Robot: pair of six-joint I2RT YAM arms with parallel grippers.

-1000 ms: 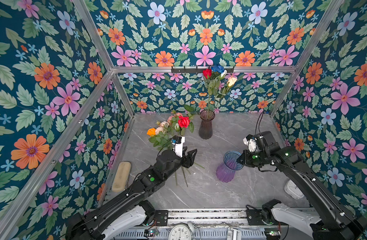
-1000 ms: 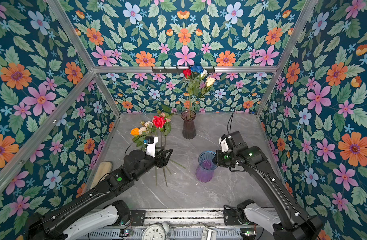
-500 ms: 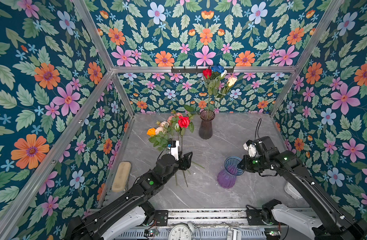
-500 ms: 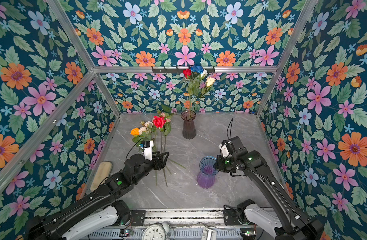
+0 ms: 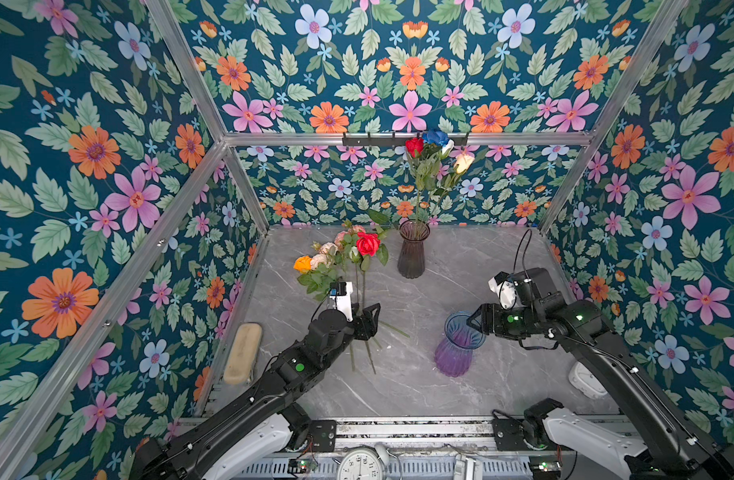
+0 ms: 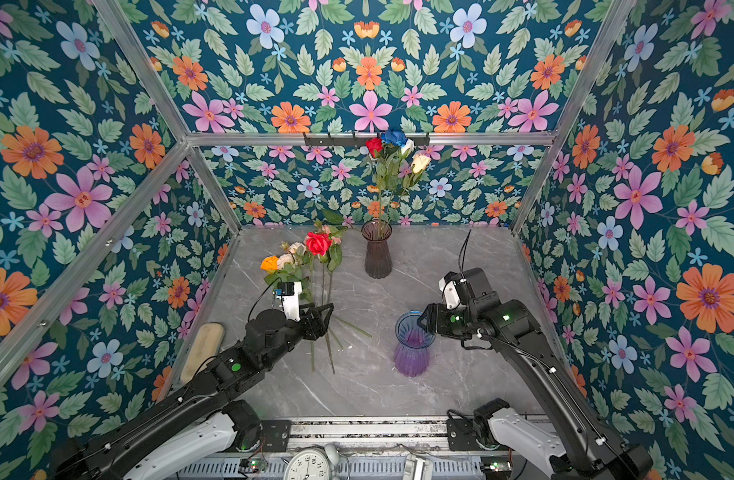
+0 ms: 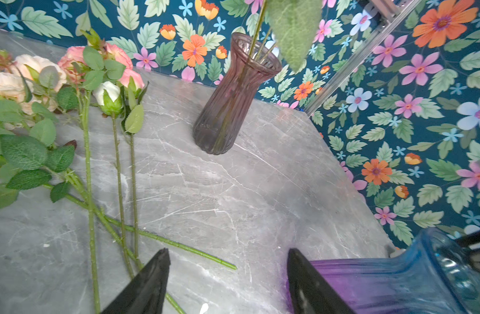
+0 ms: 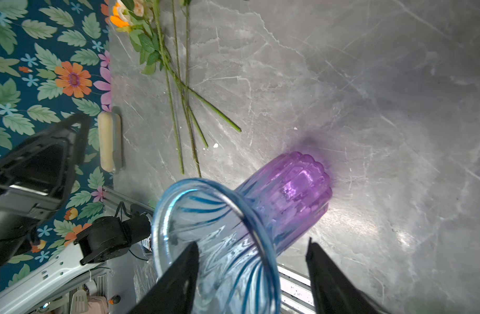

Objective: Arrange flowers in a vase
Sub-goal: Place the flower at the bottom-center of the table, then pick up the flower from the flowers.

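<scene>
The pink roses' thin green stem is bare just below its leaves, so I will move my left gripper outward and down onto that upper part (image 7: pixel 87 138) of the stem and close it.
A blue-topped purple vase (image 5: pixel 459 345) (image 6: pixel 413 345) (image 8: pixel 260 212) stands upright on the grey marble table (image 5: pixel 461 270). My right gripper (image 5: pixel 471 322) (image 6: pixel 423 320) (image 8: pixel 252 242) is open at its rim, one finger inside the mouth and the other outside, clear of the glass. Loose flowers (image 5: pixel 344 257) (image 6: pixel 307 253) (image 7: pixel 78 68), orange, peach, pink and red roses, lie at the left. My left gripper (image 5: pixel 367 322) (image 6: pixel 321 318) (image 7: pixel 228 252) hangs open and empty over their stem ends. A dark smoky vase (image 5: pixel 413 253) (image 7: pixel 230 100) at the back holds red, blue, white and cream roses (image 5: pixel 434 153).
A beige block (image 5: pixel 242 353) lies along the table's left edge. A white object (image 5: pixel 583 376) sits by the right wall behind my right arm. A clock (image 5: pixel 361 463) rests on the front rail. Flowered walls close in three sides.
My right gripper lowered the blue-purple vase onto the table, then opened off its rim. My left gripper drew back a little along the stems, staying open.
</scene>
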